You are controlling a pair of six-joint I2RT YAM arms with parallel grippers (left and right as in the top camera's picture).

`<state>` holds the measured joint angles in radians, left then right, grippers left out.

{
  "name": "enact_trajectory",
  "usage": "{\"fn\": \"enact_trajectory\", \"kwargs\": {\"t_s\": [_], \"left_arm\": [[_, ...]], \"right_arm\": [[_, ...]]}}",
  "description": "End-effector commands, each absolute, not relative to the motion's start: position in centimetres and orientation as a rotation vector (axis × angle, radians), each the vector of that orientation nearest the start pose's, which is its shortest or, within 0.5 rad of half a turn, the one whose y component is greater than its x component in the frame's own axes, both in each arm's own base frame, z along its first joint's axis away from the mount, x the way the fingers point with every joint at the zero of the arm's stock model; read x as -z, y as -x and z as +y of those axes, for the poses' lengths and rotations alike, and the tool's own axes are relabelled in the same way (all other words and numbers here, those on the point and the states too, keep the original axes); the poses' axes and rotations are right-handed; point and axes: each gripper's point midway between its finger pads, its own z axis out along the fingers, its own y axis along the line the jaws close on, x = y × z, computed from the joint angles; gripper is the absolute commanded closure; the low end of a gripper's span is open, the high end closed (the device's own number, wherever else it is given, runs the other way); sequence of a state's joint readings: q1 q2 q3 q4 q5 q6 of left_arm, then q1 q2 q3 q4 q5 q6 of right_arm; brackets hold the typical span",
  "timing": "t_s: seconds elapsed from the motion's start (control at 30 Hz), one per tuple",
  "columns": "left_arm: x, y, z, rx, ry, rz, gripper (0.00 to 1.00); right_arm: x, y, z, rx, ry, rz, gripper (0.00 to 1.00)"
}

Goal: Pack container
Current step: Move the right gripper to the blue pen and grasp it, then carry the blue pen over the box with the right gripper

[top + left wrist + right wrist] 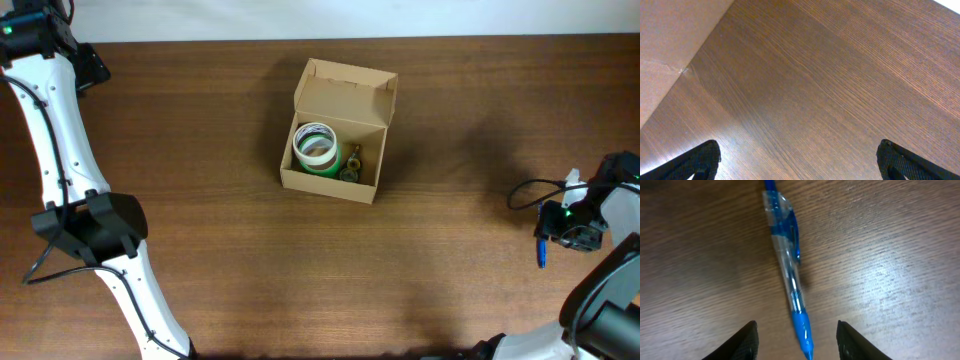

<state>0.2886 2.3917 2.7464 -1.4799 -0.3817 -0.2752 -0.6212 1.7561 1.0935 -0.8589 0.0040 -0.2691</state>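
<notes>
The pen (786, 265) already runs between the open fingers of my right gripper, so next I will bring that gripper down onto the pen's clear body, by the blue tip below it.
The container (383, 104) is a small tan cardboard box at the table's middle, with its flap lid standing open at the back. Inside lie a green and white tape roll (316, 148) and a small dark object (351, 164). A blue and clear pen (541, 251) lies on the table at the far right. My right gripper (568, 236) is just over it. In the right wrist view the pen (786, 265) runs between the open fingers of the right gripper (796, 335), untouched. My left gripper (797, 160) is open and empty over bare wood, at the far left back (90, 66).
The table (220, 280) is dark brown wood. A tan surface (670, 45) fills the upper left corner of the left wrist view. A black cable (525, 188) loops by the right arm. The left arm's white links (60, 150) run along the left edge.
</notes>
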Motion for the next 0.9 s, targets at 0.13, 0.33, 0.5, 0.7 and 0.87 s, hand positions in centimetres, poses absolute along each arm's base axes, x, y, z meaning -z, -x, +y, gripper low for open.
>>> {"fn": "enact_trajectory", "kwargs": {"t_s": [0.13, 0.33, 0.5, 0.7, 0.87], "left_arm": [[-24.0, -47.8, 21.1, -0.516, 0.84, 2.494, 0.0], [-24.0, -47.8, 21.1, -0.517, 0.84, 2.494, 0.0], [-24.0, -47.8, 21.1, -0.516, 0.84, 2.494, 0.0], [-24.0, -47.8, 21.1, -0.517, 0.84, 2.494, 0.0], [-24.0, -47.8, 21.1, -0.516, 0.84, 2.494, 0.0]], "right_arm": [[0.1, -24.5, -18.5, 0.051, -0.538, 3.125, 0.5], [1.7, -24.0, -18.1, 0.018, -0.554, 3.17, 0.57], [2.5, -23.8, -17.6, 0.009, -0.583, 3.197, 0.73], [2.5, -24.7, -16.8, 0.039, -0.503, 3.208, 0.96], [2.4, -25.7, -16.1, 0.048, -0.515, 3.192, 0.96]]}}
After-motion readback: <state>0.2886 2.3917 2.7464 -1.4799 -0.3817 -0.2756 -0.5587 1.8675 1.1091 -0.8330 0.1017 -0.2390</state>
